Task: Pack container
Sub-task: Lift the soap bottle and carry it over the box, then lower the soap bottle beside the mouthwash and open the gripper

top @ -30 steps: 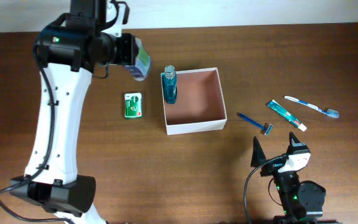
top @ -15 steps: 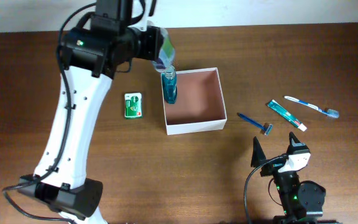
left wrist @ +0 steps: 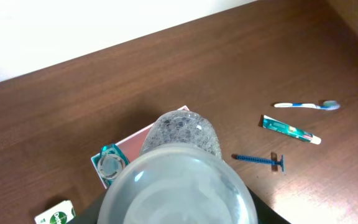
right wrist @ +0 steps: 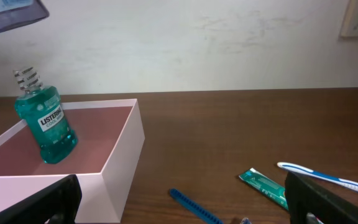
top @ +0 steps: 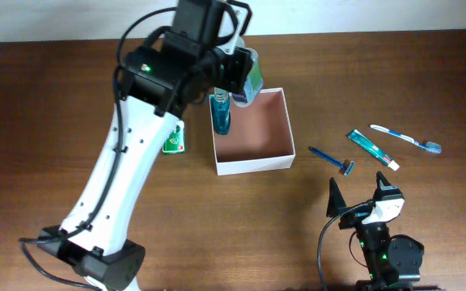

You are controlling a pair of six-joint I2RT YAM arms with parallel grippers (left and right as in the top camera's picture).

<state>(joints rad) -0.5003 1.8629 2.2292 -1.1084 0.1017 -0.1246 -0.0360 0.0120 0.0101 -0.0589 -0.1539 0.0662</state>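
Next, my left gripper lowers the translucent bottle, upright, onto the container's bare reddish-brown bottom (top: 243, 126) (left wrist: 135, 144) beside the mouthwash below the gripper and releases it there.
The container (top: 254, 167) is a square white-walled box with a reddish-brown inside, at mid table. It also shows in the right wrist view (right wrist: 124, 155). A teal mouthwash bottle (top: 221, 114) stands upright in its back left corner. My left gripper (top: 245, 78) is shut on a translucent bottle with a green and purple label (top: 252, 82). It holds the bottle in the air over the container's back left part, beside the mouthwash. This bottle fills the bottom of the left wrist view (left wrist: 179, 171). My right gripper (top: 362, 207) is open and empty near the front edge.
A green packet (top: 173, 142) lies left of the container, partly under my left arm. A blue razor (top: 332, 160), a teal toothpaste tube (top: 372, 149) and a white and blue toothbrush (top: 405, 138) lie to the container's right.
My left arm has swung to the right with the translucent bottle, from left of the container to above its back left part. The right arm has not moved.
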